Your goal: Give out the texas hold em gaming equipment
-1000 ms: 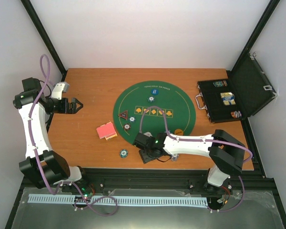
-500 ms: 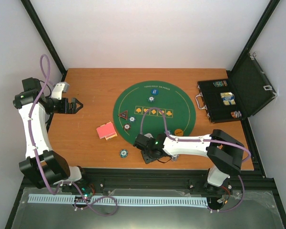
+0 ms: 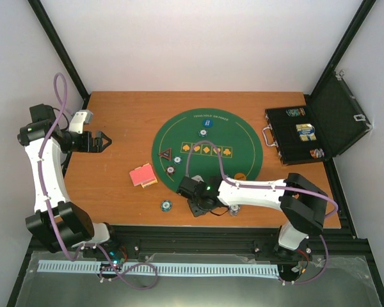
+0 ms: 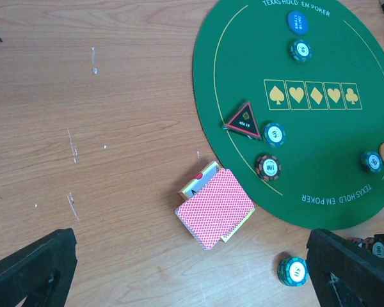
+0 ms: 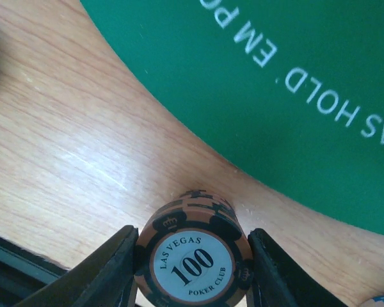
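My right gripper should lift and move outward across the mat next, then go down and release on the felt [image 3: 214, 132] beside the blue button, because that lies outward of it.
My right gripper [image 3: 198, 205] [image 5: 193, 246] is shut on a small stack of orange-and-black "100" poker chips [image 5: 193, 263], low over the wood just off the near edge of the mat. My left gripper [image 3: 105, 141] [image 4: 192, 278] is open and empty, high above the table's left side. The pink-red-backed cards [image 3: 143, 175] [image 4: 216, 207] lie on their box left of the mat. A teal "50" chip stack [image 3: 166, 205] [image 4: 293, 270] stands on the wood near them. On the mat are the blue button [image 4: 297, 22], the black triangular button [image 4: 244, 120], the orange button [image 3: 240, 176] and several chips.
The round green felt mat [image 3: 243, 137] covers the table's middle. The black hinged case [image 3: 336, 121] stands open at the right edge with chips and a card box inside. The table's front edge runs just behind my right gripper.
My right gripper has risen slightly at the mat's near edge with the chips in it. The left arm has not moved.
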